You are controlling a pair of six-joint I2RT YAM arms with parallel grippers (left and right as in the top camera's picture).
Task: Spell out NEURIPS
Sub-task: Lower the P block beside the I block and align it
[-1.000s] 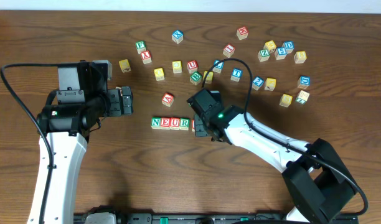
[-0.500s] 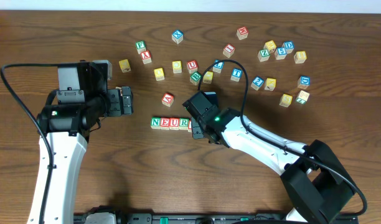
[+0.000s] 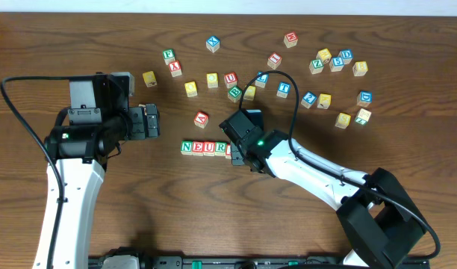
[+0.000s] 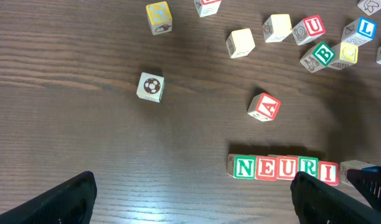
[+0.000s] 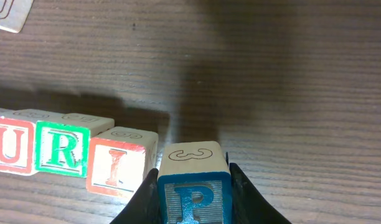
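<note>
My right gripper holds the blue P and next needs to lower to the tabletop just beside the red I block [image 5: 119,165] and release the P, since the row still ends at that block.
A row of letter blocks reading N E U R I [image 3: 204,147] lies at the table's middle; it also shows in the left wrist view [image 4: 284,168]. My right gripper [image 3: 240,155] is shut on a blue P block [image 5: 193,193], held just right of the red I block [image 5: 119,165] at the row's end. I cannot tell whether the P touches the I or the table. My left gripper [image 3: 151,122] is open and empty, left of and behind the row, with its fingers [image 4: 193,193] wide apart over bare wood.
A red A block [image 3: 201,118] lies just behind the row. Several loose letter blocks are scattered along the back of the table [image 3: 323,56], among them a red U [image 4: 313,27] and a green B [image 4: 323,53]. A block with a ball picture [image 4: 150,86] lies alone.
My right gripper has moved a little left with the P block, closer to the right end of the row. The left arm has not moved.
</note>
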